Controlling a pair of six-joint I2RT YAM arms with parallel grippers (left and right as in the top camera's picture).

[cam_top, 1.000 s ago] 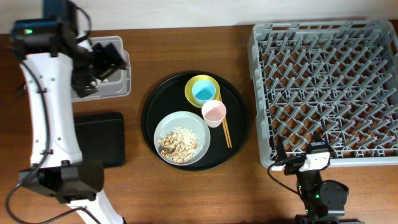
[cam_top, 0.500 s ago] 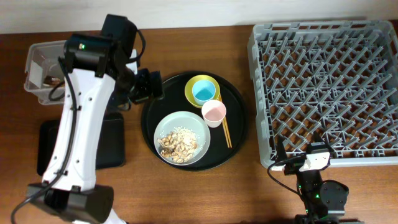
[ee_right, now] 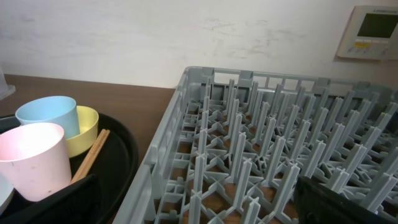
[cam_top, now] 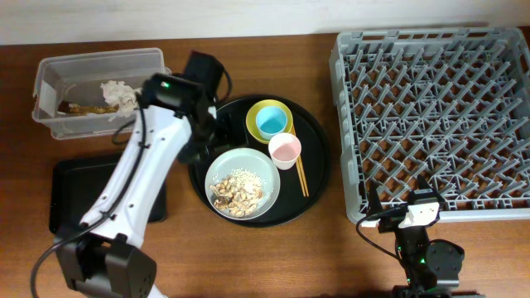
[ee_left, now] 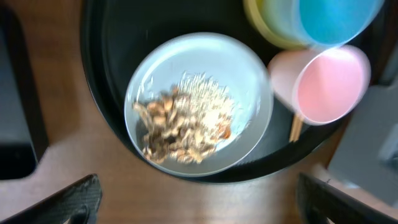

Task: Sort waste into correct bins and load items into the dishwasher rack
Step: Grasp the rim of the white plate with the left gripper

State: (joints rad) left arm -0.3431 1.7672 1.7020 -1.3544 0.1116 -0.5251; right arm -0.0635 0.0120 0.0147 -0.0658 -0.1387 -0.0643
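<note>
My left gripper will next move down across to the plate's rim by the chopsticks, below it and to its right in the overhead view, as that rim is clear of food.
My left gripper [cam_top: 201, 147] [ee_left: 199, 211] is open and empty, over the left side of the pale grey plate [cam_top: 248, 159] [ee_left: 249, 81] of rice and brown food pieces [cam_top: 238, 189] [ee_left: 186, 124]. A light-blue cup [cam_top: 272, 122] sits in the yellow bowl [cam_top: 255, 112]. A pink cup [cam_top: 285, 149] and chopsticks [cam_top: 300, 174] lie beside them. The clear tub [cam_top: 50, 79] holds crumpled white paper [cam_top: 120, 93] and a brown-gold wrapper [cam_top: 83, 108]. The black tray [cam_top: 70, 194] is partly under my arm. My right gripper [cam_top: 414, 217] [ee_right: 199, 211] is open at the front edge of the dishwasher rack [cam_top: 435, 124] [ee_right: 280, 155].
The dishes stand on a large round black tray [cam_top: 319, 157] between the bins and the rack. My left arm crosses above the rectangular black tray and the table's left front. A wall runs behind the rack in the right wrist view.
My left arm swung right from over the clear tub to the round tray, uncovering the tub with paper and wrapper in it. The right arm has not moved.
</note>
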